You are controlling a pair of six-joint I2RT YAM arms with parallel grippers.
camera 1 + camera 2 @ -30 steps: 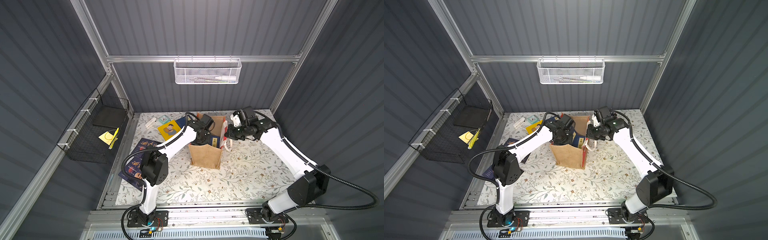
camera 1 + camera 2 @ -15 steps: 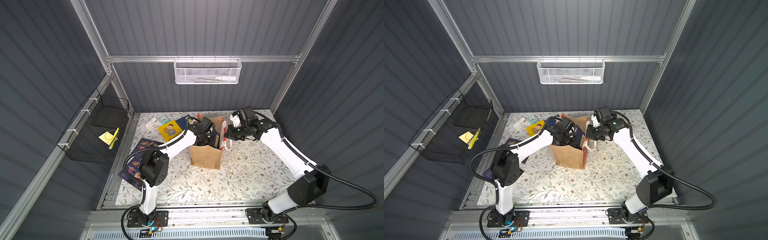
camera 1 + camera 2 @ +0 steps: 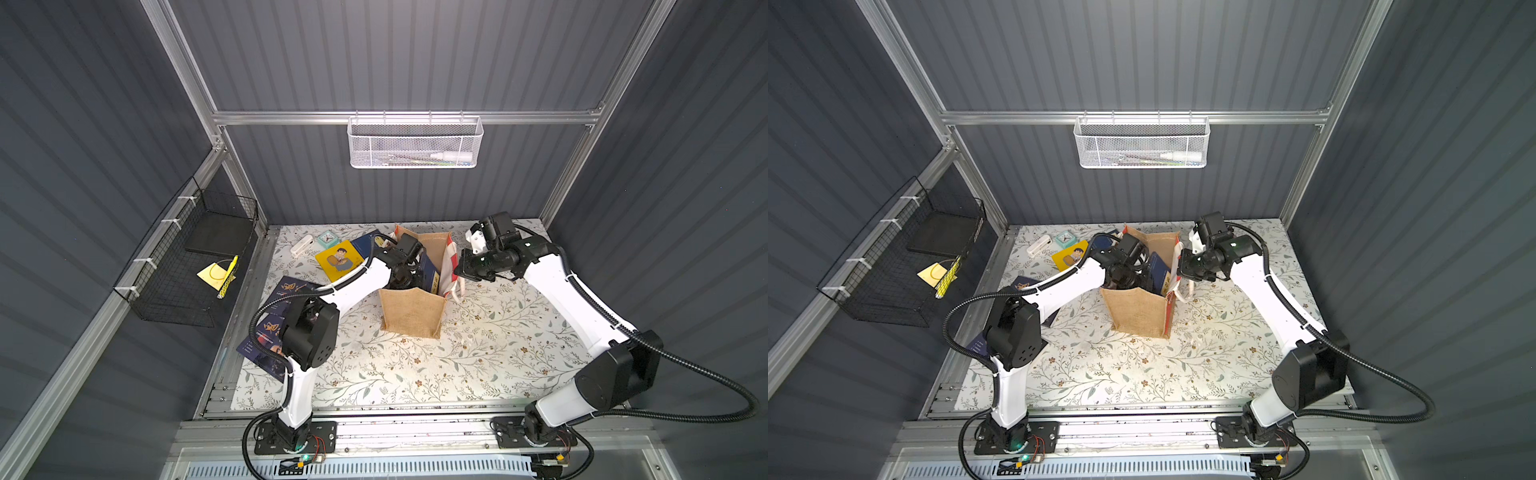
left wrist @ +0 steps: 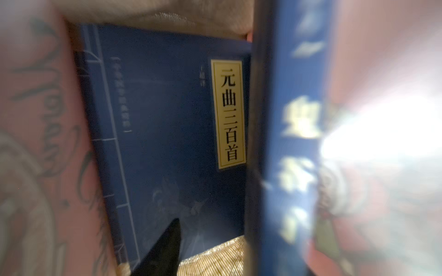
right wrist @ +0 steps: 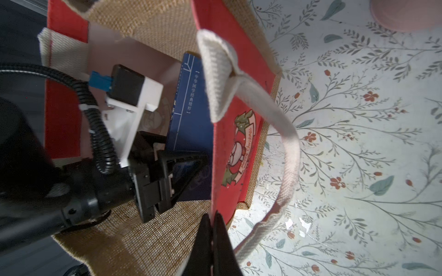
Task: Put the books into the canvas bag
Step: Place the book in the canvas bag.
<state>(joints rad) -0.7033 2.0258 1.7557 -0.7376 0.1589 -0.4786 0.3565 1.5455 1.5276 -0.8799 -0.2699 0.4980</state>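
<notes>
Next, my right gripper draws the whole bag, with the blue books in it, to the right by its red panel, and releases it.
The tan canvas bag (image 3: 411, 311) (image 3: 1138, 311) stands open in the middle of the table. My left gripper (image 3: 400, 277) reaches down inside it, seen from the right wrist (image 5: 181, 172), with its jaws apart. One finger (image 4: 165, 246) shows in the left wrist view. Beside it a blurred blue book (image 4: 287, 143) stands between the jaws, and behind lies a blue book with a yellow label (image 4: 167, 119). My right gripper (image 3: 459, 270) (image 5: 211, 219) is shut on the bag's red side panel (image 5: 239, 95). A yellow cartoon book (image 3: 338, 261) and dark navy books (image 3: 286, 291) lie at the left.
A pink cup (image 5: 406, 14) stands beyond the bag on the right arm's side. A small teal clock (image 3: 327, 238) and a white item (image 3: 301, 245) lie at the back left. A black wire basket (image 3: 174, 266) hangs on the left wall, a white one (image 3: 415, 143) on the back wall.
My left gripper has gone from the bag's left rim down into the bag with a blue book, and its jaws have parted. The right arm has kept still on the bag's side.
</notes>
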